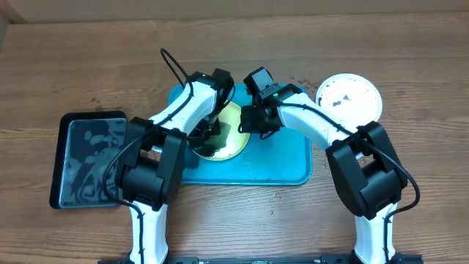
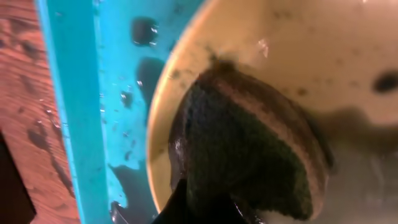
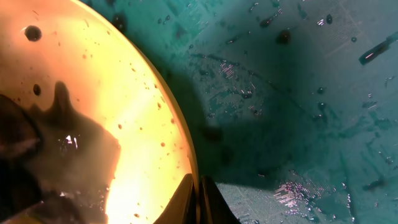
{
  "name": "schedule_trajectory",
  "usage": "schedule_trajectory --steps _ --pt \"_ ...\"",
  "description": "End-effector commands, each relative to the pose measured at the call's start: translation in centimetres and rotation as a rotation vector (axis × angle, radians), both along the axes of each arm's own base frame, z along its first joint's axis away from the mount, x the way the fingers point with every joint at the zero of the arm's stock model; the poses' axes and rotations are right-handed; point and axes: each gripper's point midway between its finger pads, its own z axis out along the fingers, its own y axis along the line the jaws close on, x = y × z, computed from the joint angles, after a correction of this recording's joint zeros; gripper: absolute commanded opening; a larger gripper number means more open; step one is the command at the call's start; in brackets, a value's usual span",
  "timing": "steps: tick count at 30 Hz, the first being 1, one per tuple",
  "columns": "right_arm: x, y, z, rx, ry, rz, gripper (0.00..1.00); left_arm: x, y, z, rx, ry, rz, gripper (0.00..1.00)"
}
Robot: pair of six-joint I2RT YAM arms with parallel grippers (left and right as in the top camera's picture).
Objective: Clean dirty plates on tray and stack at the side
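Observation:
The black tray's bottom lies empty. My left gripper will next rise, shift to the left in the overhead view and lower to release the sponge (image 2: 249, 149) there.
A yellow-green plate (image 1: 233, 130) lies on the turquoise tray (image 1: 286, 161). My left gripper (image 1: 208, 138) is shut on a dark green sponge (image 2: 249, 149), which presses on the plate's (image 2: 298, 50) wet surface near its rim. A dark smear mark (image 2: 385, 81) shows on that plate. My right gripper (image 1: 249, 125) is shut on the plate's right rim, its fingertips (image 3: 186, 202) pinching the edge of the plate (image 3: 93, 93). A white speckled plate (image 1: 349, 97) sits on the table to the right of the tray.
A black tray (image 1: 88, 158) lies on the wooden table left of the turquoise tray. Water drops and puddles lie on the turquoise tray's floor (image 3: 298, 93), while its raised left rim (image 2: 68, 93) is nearly clean.

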Motion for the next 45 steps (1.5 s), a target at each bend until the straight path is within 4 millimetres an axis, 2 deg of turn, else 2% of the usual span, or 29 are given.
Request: schedule_trajectory --steps 1,3,6,10,12,15,18,23,24,27,28,31,34,40,45 --pt "0.8 -0.6 0.3 -0.018 -0.032 -0.019 0.04 1.8 1.8 0.3 0.081 -0.057 0.059 0.04" --pt "0.9 -0.5 0.4 -0.018 -0.036 -0.01 0.04 2.9 1.2 1.3 0.032 -0.088 0.076 0.04" --pt "1.3 -0.3 1.0 -0.022 -0.071 0.052 0.04 5.0 0.3 4.0 -0.103 -0.151 0.13 0.04" --pt "2.0 0.3 2.6 -0.02 -0.126 0.121 0.04 7.3 0.8 8.5 -0.31 -0.246 0.195 0.04" --pt "2.5 0.3 3.7 -0.032 -0.165 0.139 0.04 7.8 1.6 10.9 -0.403 -0.285 0.2 0.04" --pt "3.3 -0.1 5.7 -0.101 -0.261 0.171 0.04 7.1 4.0 14.3 -0.509 -0.327 0.223 0.04" --pt "3.8 -0.6 7.7 -0.219 -0.378 0.225 0.04 4.9 8.2 16.8 -0.507 -0.345 0.317 0.04" --pt "4.6 -0.7 12.0 -0.45 -0.601 0.261 0.04 1.0 15.0 18.8 -0.412 -0.355 0.489 0.04" --pt "4.7 -0.4 13.1 -0.499 -0.656 0.269 0.04 0.0 16.7 18.8 -0.387 -0.348 0.535 0.04" --pt "4.6 0.9 15.6 -0.601 -0.781 0.301 0.04 -1.5 19.1 18.5 -0.371 -0.328 0.613 0.04" --pt "4.4 1.7 16.8 -0.667 -0.847 0.323 0.04 -2.3 20.4 18.0 -0.351 -0.317 0.655 0.04" --pt "3.9 2.9 18.7 -0.77 -0.939 0.355 0.04 -3.4 21.6 16.7 -0.346 -0.292 0.704 0.04" --pt "3.0 4.6 21.4 -0.886 -1.051 0.39 0.04 -4.6 22.5 13.3 -0.343 -0.253 0.752 0.04" --pt "2.6 5.3 22.9 -0.967 -1.1 0.425 0.04 -5.6 22.5 8.3 -0.341 -0.225 0.784 0.04" --pt "2.6 5.3 22.9 -0.971 -1.099 0.425 0.04 -6.0 23.7 6.8 -0.308 -0.249 0.809 0.04"
